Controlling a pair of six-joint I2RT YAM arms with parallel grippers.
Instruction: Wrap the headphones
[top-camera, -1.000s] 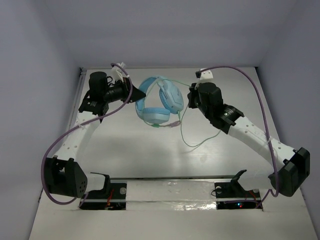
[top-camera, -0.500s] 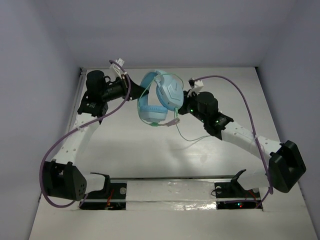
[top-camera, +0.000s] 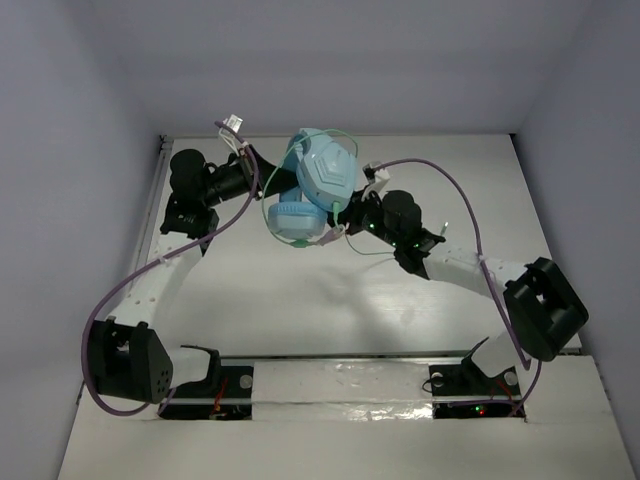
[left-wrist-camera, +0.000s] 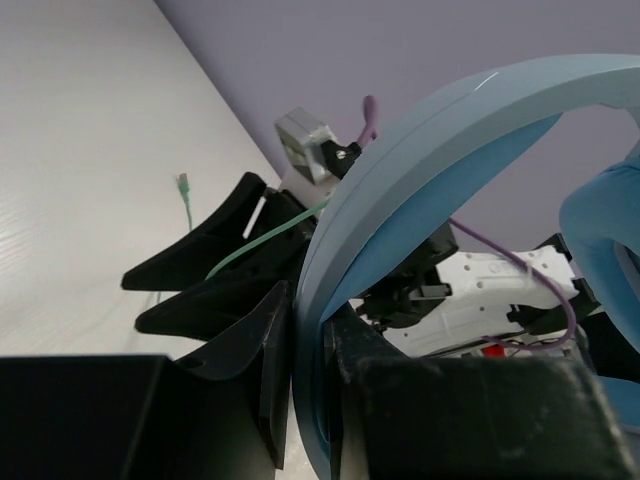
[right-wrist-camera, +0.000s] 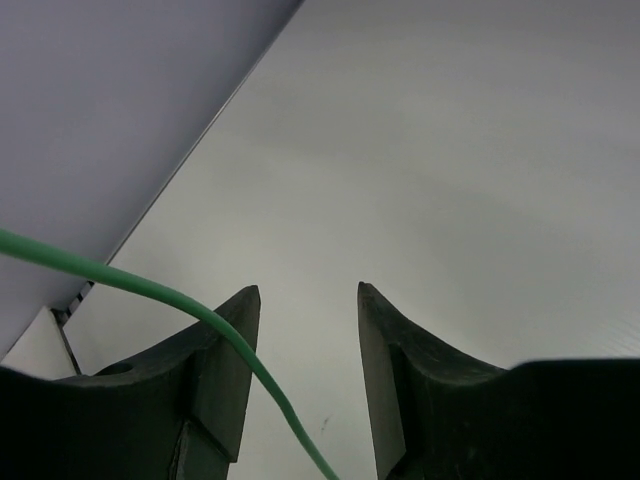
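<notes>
I need to move my right gripper back from the earcups next and close its fingers on the green cable (right-wrist-camera: 150, 285), because that part of the cable already runs down into the open gap.
The light blue headphones (top-camera: 318, 178) hang above the back of the table, one faceted earcup up and the other (top-camera: 297, 222) below it. My left gripper (top-camera: 268, 180) is shut on the headband (left-wrist-camera: 420, 150), which is pinched edge-on between its jaws (left-wrist-camera: 312, 340). My right gripper (top-camera: 352, 215) sits just right of the earcups with its jaws open (right-wrist-camera: 308, 295). The pale green cable (right-wrist-camera: 150, 285) crosses its left finger and runs down into the gap, not pinched. The right gripper's black fingers (left-wrist-camera: 200, 265) also show in the left wrist view, with the cable (left-wrist-camera: 265, 238) between them and the cable's plug (left-wrist-camera: 183, 185) beyond.
Purple arm cables (top-camera: 455, 205) arc over both arms. The grey back wall (top-camera: 340, 70) is close behind the headphones. The table's left edge (top-camera: 160, 200) is near the left arm. The arm bases and mounting rail (top-camera: 340, 370) line the near edge.
The right gripper has swung left and in toward the earcups. The headphones have turned and risen in the left gripper. The slack cable loop on the table has been drawn in.
</notes>
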